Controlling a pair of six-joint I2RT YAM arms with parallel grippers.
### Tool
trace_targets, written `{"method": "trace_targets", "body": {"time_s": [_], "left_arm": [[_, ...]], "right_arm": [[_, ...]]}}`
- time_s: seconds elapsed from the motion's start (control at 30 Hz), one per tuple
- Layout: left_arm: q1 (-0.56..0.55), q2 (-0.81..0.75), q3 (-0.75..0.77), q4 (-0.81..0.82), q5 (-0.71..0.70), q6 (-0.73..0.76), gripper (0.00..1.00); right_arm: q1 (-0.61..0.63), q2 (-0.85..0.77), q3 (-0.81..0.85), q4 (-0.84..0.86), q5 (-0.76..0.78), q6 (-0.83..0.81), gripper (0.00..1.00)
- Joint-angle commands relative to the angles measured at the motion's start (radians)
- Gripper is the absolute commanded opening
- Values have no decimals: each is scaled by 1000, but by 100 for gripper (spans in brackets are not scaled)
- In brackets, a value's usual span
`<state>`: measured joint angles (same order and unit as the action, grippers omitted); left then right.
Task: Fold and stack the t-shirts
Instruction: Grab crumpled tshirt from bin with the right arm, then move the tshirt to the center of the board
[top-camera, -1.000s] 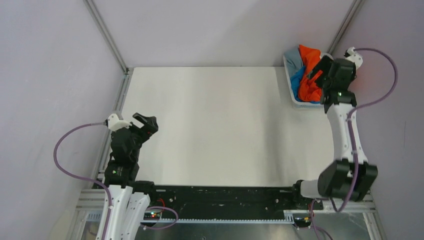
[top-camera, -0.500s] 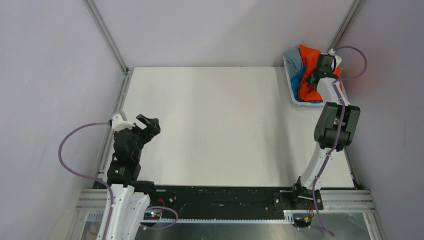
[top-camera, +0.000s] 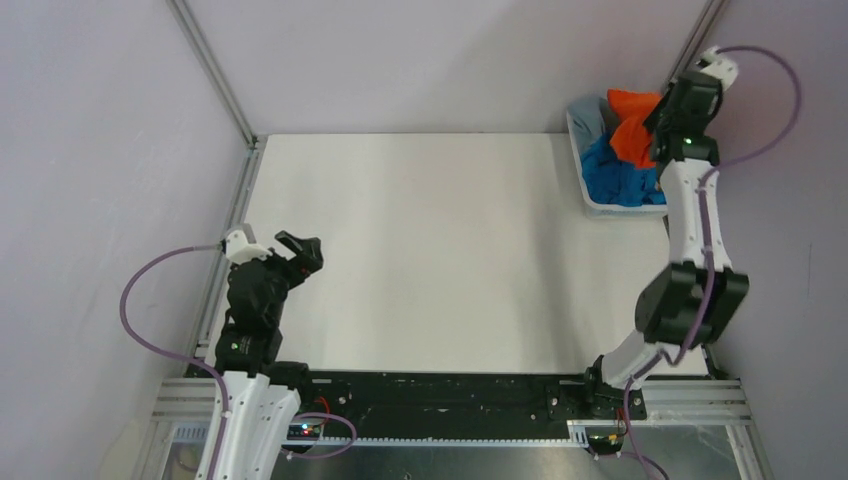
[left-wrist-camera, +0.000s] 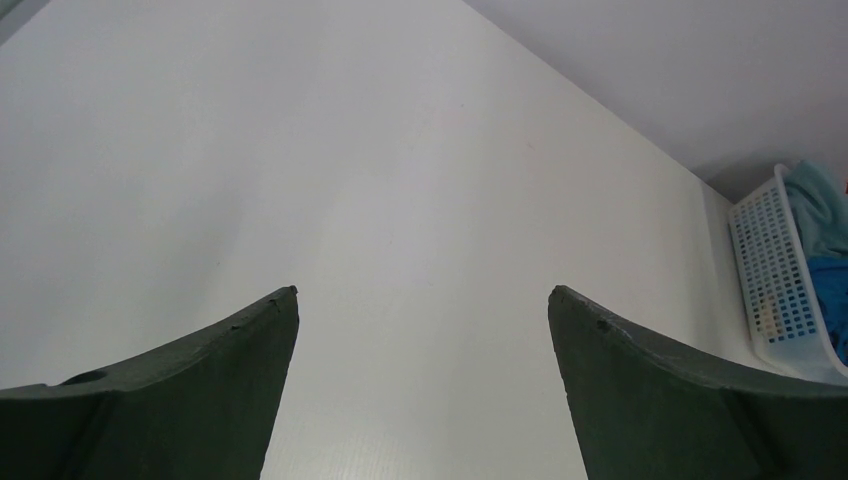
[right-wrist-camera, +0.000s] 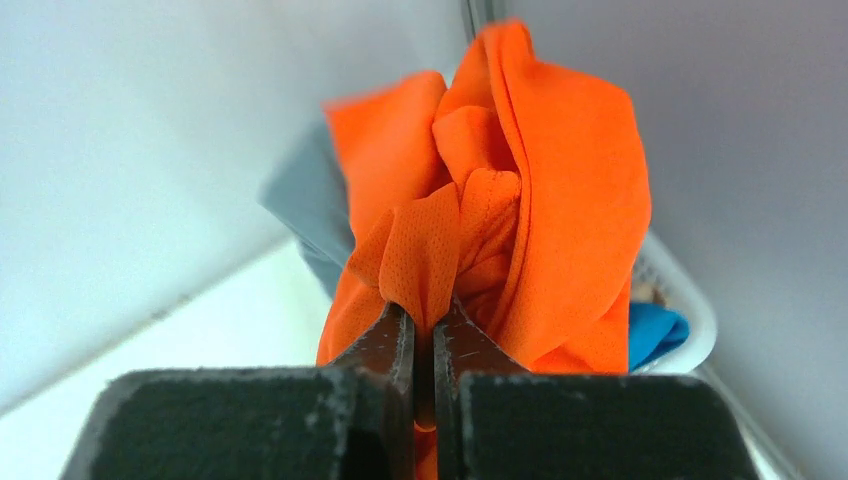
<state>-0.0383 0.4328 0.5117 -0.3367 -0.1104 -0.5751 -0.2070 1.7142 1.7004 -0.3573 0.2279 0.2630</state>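
My right gripper rises clear of the basket (top-camera: 583, 185) next, carries the orange t-shirt back over the open space and lowers it, since the table's middle lies bare.
A bright orange t-shirt (top-camera: 632, 128) hangs bunched above the white basket (top-camera: 583, 185) at the table's far right corner. My right gripper (right-wrist-camera: 425, 318) is shut on a fold of this orange t-shirt (right-wrist-camera: 540, 220) and holds it lifted. A bright blue t-shirt (top-camera: 615, 180) and a pale grey-blue one (top-camera: 592, 116) lie in the basket below. Far from them, my left gripper (top-camera: 298, 248) hovers open over the table's near left, with nothing between its fingers (left-wrist-camera: 240, 380).
The white table (top-camera: 430, 250) spreads between the arms. Pale walls and metal frame posts (top-camera: 215, 70) close in the back and sides. In the left wrist view, the basket's perforated wall (left-wrist-camera: 775, 280) shows at far right. A black rail (top-camera: 440, 395) runs along the near edge.
My right gripper dipped into the basket, shut on the orange t-shirt and rose with it, uncovering the blue one. The left arm barely shifted.
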Motion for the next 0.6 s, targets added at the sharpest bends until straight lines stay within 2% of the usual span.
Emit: {"method": "trace_targets", "body": {"time_s": [0.0, 0.13, 0.2, 0.43, 0.57], "left_arm": [[6, -20, -11, 35, 45, 14, 98], [7, -34, -16, 38, 56, 7, 98], [7, -40, -18, 39, 59, -1, 98], [6, -46, -30, 50, 96, -28, 98], [7, -44, -28, 54, 103, -59, 98]], "right_arm": [[12, -242, 85, 147, -40, -58, 0], [65, -329, 161, 164, -145, -81, 0], [110, -364, 195, 165, -252, -91, 0], [416, -400, 332, 94, -413, -129, 0], [570, -402, 299, 85, -437, -124, 0]]}}
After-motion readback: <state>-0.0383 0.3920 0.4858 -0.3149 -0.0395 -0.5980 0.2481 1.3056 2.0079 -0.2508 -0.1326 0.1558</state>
